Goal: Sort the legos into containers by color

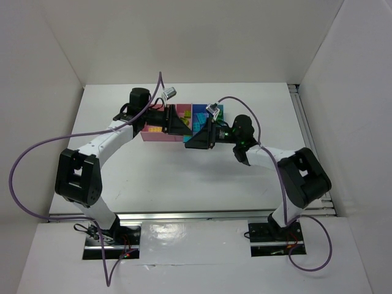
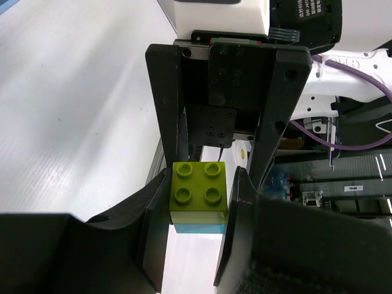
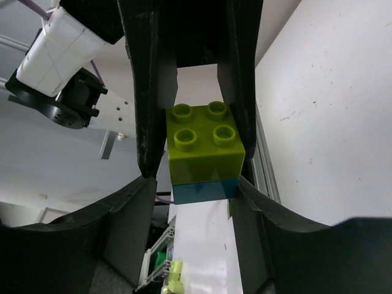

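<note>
I will move my left gripper away from the cyan brick [image 2: 198, 228] next, tip it down over the pink bin with lime bricks and let go, as its brick matches their color.
A lime green brick [image 2: 199, 190] [image 3: 202, 147] is stacked on a cyan brick [image 2: 198, 228] [image 3: 205, 191], held in the air between both grippers. My left gripper [image 1: 176, 122] [image 2: 197, 184] is shut on the lime brick's sides. My right gripper [image 1: 197, 138] [image 3: 195, 184] faces it and straddles the cyan brick. One of its fingers [image 3: 248, 190] touches the brick and a narrow gap shows at the other. The row of containers [image 1: 151, 136] lies under both grippers, mostly hidden. Yellow bricks [image 1: 154, 128] show in the left pink bin.
White walls close in the table at the back and on both sides. A metal rail [image 1: 304, 131] runs along the table's right edge. Purple cables [image 1: 160, 82] loop above the arms. Bare white table [image 1: 184, 177] lies in front of the bins.
</note>
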`<state>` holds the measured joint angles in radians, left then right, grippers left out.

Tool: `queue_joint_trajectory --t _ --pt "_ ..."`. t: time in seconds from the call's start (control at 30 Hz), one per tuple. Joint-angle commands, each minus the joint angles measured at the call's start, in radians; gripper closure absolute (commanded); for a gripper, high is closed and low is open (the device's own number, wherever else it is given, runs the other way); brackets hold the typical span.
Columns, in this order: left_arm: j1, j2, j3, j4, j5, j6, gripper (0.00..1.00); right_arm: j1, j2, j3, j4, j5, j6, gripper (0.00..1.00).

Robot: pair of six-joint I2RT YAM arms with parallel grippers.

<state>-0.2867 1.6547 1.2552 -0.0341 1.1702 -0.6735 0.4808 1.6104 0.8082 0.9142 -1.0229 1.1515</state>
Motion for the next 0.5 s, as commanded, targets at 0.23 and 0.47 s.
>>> queue_joint_trajectory --t 0.23,0.47 --pt "-0.012 0.011 0.035 0.016 0.042 0.043 1.00 0.016 0.071 -0.009 0.387 0.035 0.209 0.56" --pt "-0.012 0.011 0.035 -0.003 0.042 0.071 1.00 0.016 0.071 0.000 0.382 0.035 0.220 0.49"
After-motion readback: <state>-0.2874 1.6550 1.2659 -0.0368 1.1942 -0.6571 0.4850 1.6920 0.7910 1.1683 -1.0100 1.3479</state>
